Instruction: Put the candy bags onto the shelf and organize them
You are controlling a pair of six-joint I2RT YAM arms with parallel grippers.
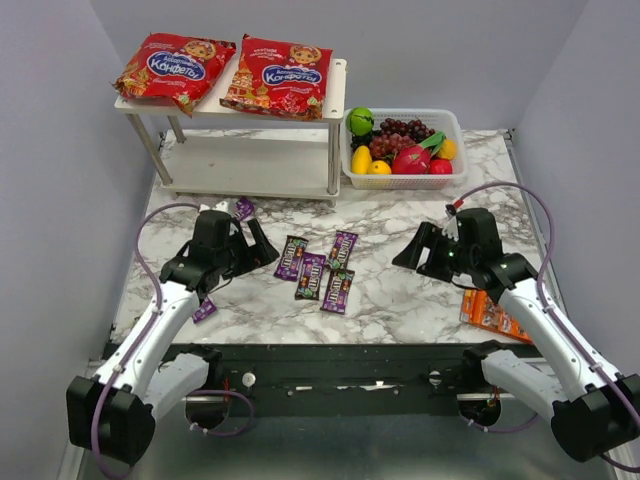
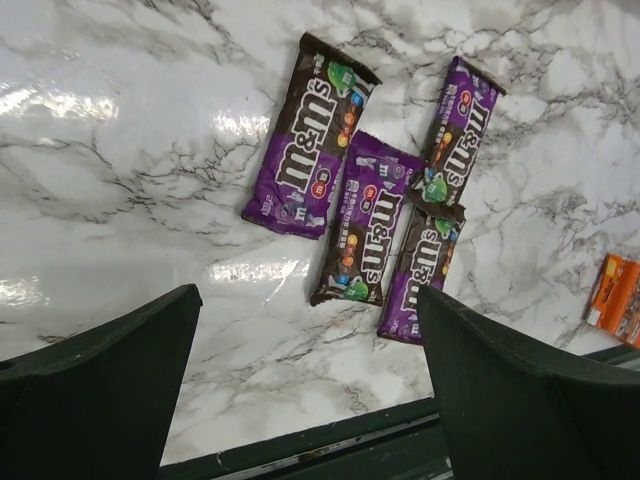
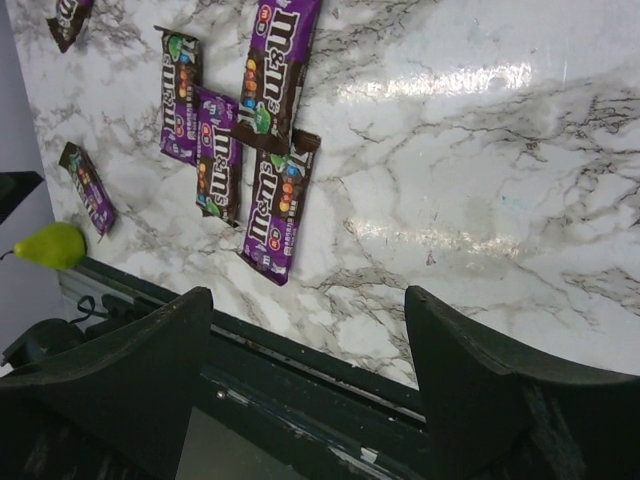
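Note:
The opposite edge of the packet lies against the neighbouring packet, so my left gripper will come down open onto the nearest packet's long edge (image 1: 281, 262) (image 2: 265, 168) facing away from the cluster.
Two red candy bags (image 1: 175, 65) (image 1: 278, 75) lie side by side on the top board of the white shelf (image 1: 250, 165); its lower board is bare. Several small purple packets (image 1: 311, 275) lie in a cluster mid-table, also in the left wrist view (image 2: 368, 230) and the right wrist view (image 3: 275, 70). One more packet (image 1: 244, 208) lies by the shelf's foot and another (image 1: 204, 310) beside the left arm. My left gripper (image 1: 262, 245) (image 2: 310, 390) is open and empty, left of the cluster. My right gripper (image 1: 412, 255) (image 3: 310, 380) is open and empty, right of it.
A white basket (image 1: 455, 125) of plastic fruit stands right of the shelf. An orange packet (image 1: 490, 312) lies near the front edge by the right arm and shows in the left wrist view (image 2: 618, 300). Grey walls close in both sides.

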